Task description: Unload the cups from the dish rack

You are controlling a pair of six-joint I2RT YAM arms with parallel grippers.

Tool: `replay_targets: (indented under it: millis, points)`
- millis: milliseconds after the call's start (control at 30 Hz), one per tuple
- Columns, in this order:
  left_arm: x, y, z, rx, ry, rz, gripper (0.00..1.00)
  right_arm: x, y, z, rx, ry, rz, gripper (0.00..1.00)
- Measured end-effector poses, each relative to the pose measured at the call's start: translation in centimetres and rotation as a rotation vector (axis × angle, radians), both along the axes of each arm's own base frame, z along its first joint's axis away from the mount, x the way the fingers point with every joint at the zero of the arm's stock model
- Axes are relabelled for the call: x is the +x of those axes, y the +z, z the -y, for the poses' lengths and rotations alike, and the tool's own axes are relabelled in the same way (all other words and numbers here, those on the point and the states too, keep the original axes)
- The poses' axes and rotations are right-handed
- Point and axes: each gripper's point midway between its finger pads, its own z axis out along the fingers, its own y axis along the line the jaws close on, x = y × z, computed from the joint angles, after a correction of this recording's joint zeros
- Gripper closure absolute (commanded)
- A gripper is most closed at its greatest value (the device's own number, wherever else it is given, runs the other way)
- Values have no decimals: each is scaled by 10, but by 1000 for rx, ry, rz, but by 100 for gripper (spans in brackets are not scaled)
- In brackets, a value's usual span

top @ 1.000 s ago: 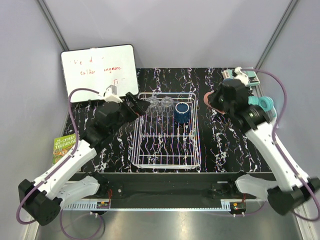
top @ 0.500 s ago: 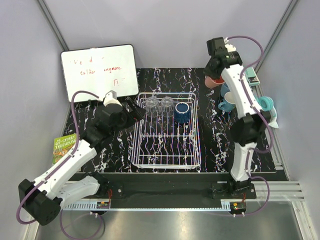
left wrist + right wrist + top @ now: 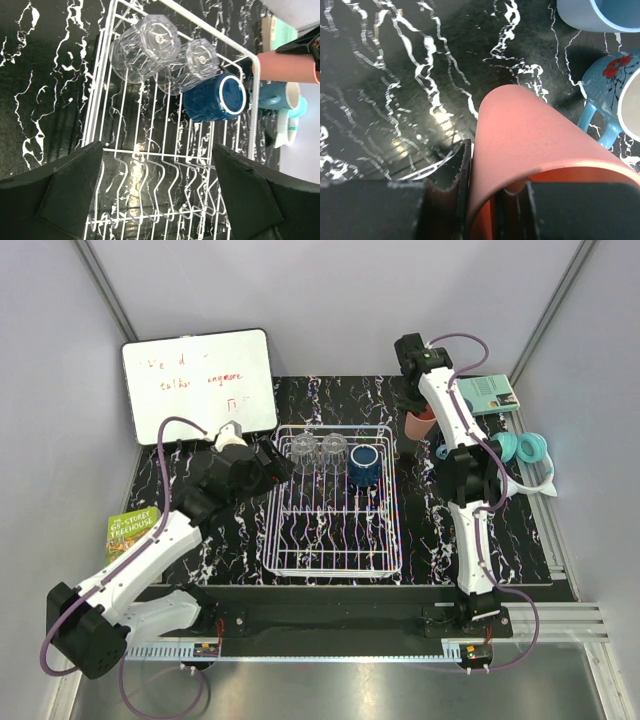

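Note:
My right gripper should next go down to the bare table between the rack and the light blue mugs and open its fingers, because the salmon-pink tumbler [image 3: 420, 425] is still hanging above the table.
The white wire dish rack [image 3: 272, 502] [image 3: 97, 110] holds two clear glasses [image 3: 303, 452] [image 3: 334, 450] [image 3: 145, 47] [image 3: 195, 65] and a dark navy mug [image 3: 364, 465] [image 3: 216, 97] along its far end. My left gripper [image 3: 278, 465] [image 3: 157, 147] hovers open over the rack's left side, nothing between its fingers. My right gripper [image 3: 417, 408] [image 3: 495, 200] is shut on the rim of the salmon-pink tumbler [image 3: 420, 425] [image 3: 520, 135], one finger outside the wall and one inside. The tumbler hangs low over the table, right of the rack. Two light blue mugs [image 3: 592, 12] [image 3: 615, 100] stand beside it.
A whiteboard [image 3: 200, 380] leans at the back left. Teal headphones [image 3: 525, 448] and a small teal box [image 3: 490, 392] lie at the right. A green book [image 3: 128, 533] sits by the left edge. The right arm's forearm crosses above the blue mugs in the top view.
The right arm has come down and stretched toward the back and slightly left, carrying the pink tumbler beside the blue mugs. The left gripper has edged closer to the rack.

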Motion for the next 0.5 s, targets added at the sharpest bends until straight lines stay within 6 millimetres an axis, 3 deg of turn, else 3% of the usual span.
replay_targets:
  millis: [500]
  points:
    - [5, -35, 8, 54, -21, -96, 6, 21, -63, 15, 10, -20, -70, 100]
